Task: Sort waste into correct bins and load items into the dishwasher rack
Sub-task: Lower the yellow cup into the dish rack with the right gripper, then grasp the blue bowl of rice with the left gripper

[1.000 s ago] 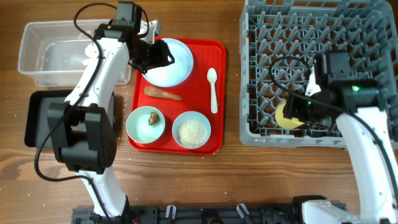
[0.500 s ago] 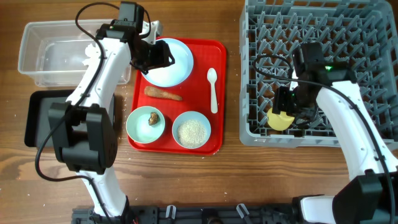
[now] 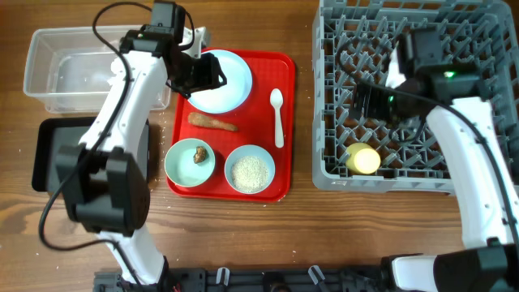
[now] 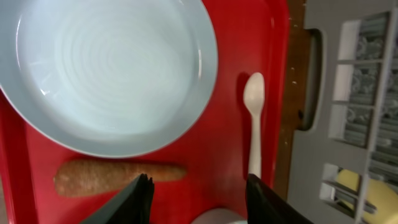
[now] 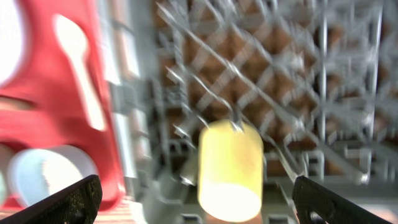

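My left gripper is due to move back from the plate (image 3: 227, 81) next and go down onto the rice bowl's rim on the rack (image 3: 422, 32) side, where the empty red tray leaves room for my fingers.
My left gripper (image 3: 203, 73) is open and empty above the left part of the pale blue plate (image 3: 227, 81) on the red serving tray. In the left wrist view its fingers (image 4: 200, 196) hang over the orange-brown stick (image 4: 118, 175), with the plate (image 4: 112, 68) above and the white spoon (image 4: 253, 124) to the right. My right gripper (image 3: 369, 101) is open and empty over the dishwasher rack (image 3: 422, 32). The yellow cup (image 3: 362, 159) lies in the rack's front left part, free of the fingers (image 5: 199, 202). The wrapper is out of view.
On the red serving tray (image 3: 284, 65) stand a bowl with a brown lump (image 3: 190, 161) and a bowl of rice (image 3: 250, 169). The clear tub (image 3: 57, 49) sits at the far left, the black tray (image 3: 45, 154) in front of it.
My right gripper has let go of the yellow cup and drawn back toward the rack's middle. The cup now lies in the rack. The left arm has barely moved.
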